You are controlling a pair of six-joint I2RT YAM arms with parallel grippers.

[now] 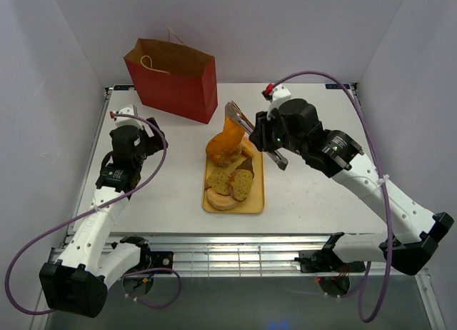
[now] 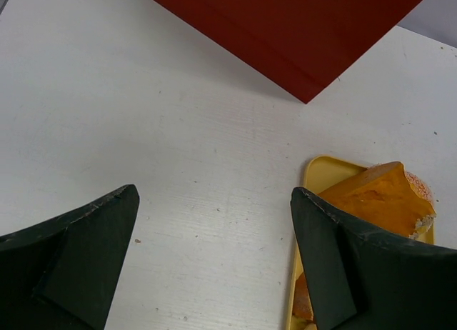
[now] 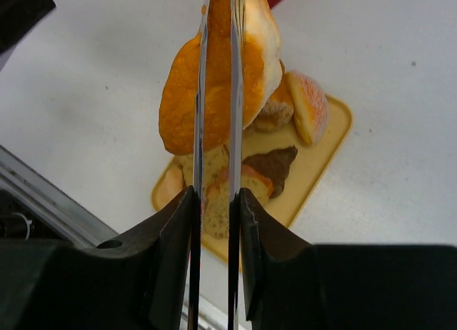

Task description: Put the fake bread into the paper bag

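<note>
The roll in the tongs (image 1: 239,119) has to clear the paper bag's upright side. I will raise my right gripper next and carry it outward over the paper bag's open top.
The red paper bag (image 1: 175,80) stands upright at the back of the table, open at the top; its red wall shows in the left wrist view (image 2: 300,30). My right gripper (image 1: 268,141) is shut on metal tongs (image 1: 239,119), whose blades (image 3: 200,94) pinch a glossy orange roll (image 1: 227,138) (image 3: 178,108) just above the far end of the yellow tray (image 1: 258,194). Speckled slices (image 1: 230,181), a dark piece and a pale bun (image 3: 310,105) lie on the tray. My left gripper (image 2: 214,193) is open and empty over bare table left of the tray, in front of the bag.
The tray (image 2: 321,173) lies mid-table between the arms. White walls close in the table on the left, right and back. A metal rail runs along the near table edge (image 1: 235,248).
</note>
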